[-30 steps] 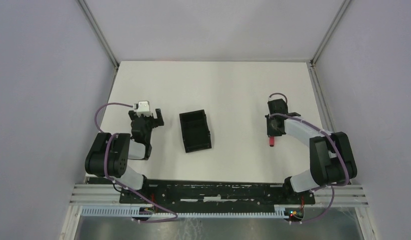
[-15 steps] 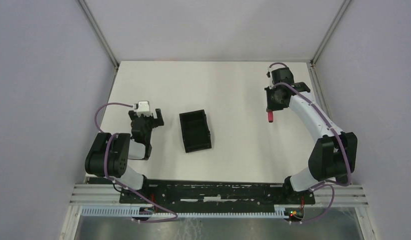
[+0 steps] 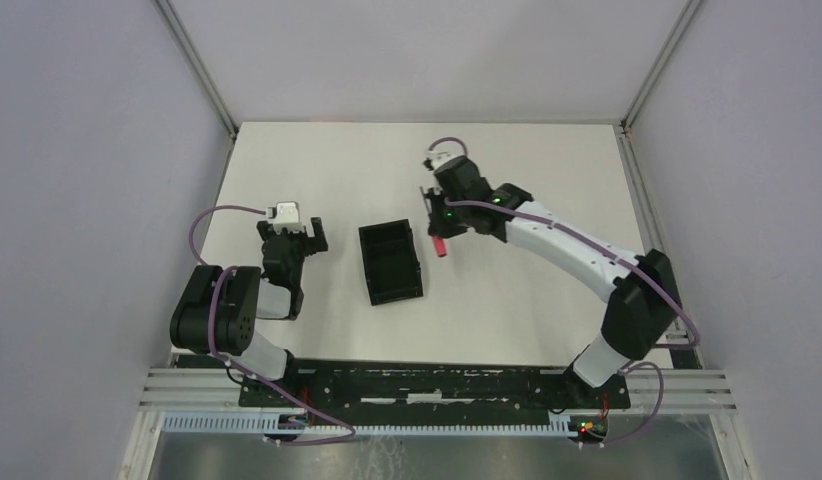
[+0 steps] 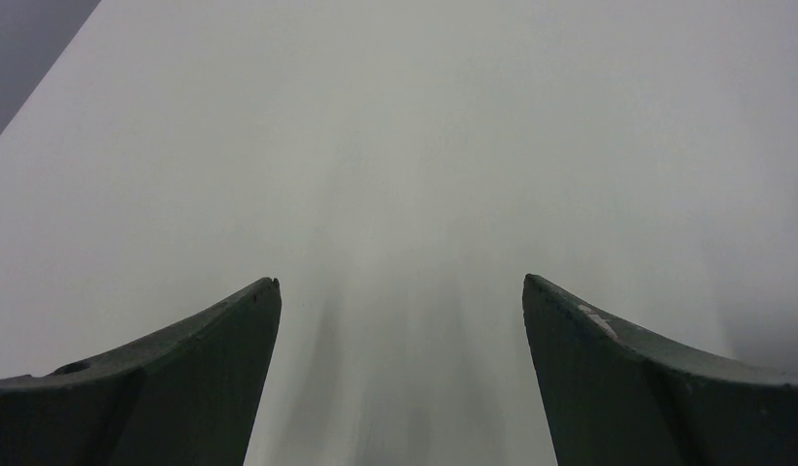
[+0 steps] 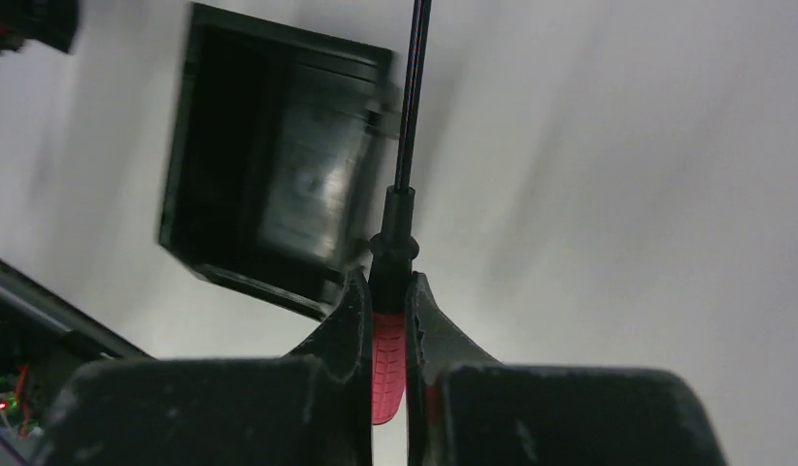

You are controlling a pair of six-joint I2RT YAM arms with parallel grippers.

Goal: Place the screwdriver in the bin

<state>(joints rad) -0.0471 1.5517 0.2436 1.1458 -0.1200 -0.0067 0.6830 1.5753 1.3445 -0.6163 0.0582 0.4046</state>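
The open bin point(image 3: 391, 263) is below my right gripper, to its left in the top view. My right gripper should move over it and down to let go of the screwdriver's handle.
The black bin point(image 3: 391, 263) lies open-topped on the white table, left of centre. My right gripper point(image 3: 436, 228) is shut on the screwdriver point(image 3: 439, 245) and holds it in the air just right of the bin's far end. In the right wrist view the fingers pinch the red handle point(image 5: 388, 364), the thin dark shaft point(image 5: 411, 97) points away, and the bin point(image 5: 269, 165) lies at the upper left. My left gripper point(image 3: 299, 242) rests open and empty left of the bin; its wrist view shows only bare table between its fingers point(image 4: 191, 379).
Grey walls with metal corner posts point(image 3: 197, 70) enclose the white table point(image 3: 527, 300) at the back and sides. The arm bases sit on a black rail point(image 3: 427, 385) at the near edge.
My right arm has swung from the near right up and then left across the table, carrying the screwdriver to the bin's right side. The left arm and the bin have not moved.
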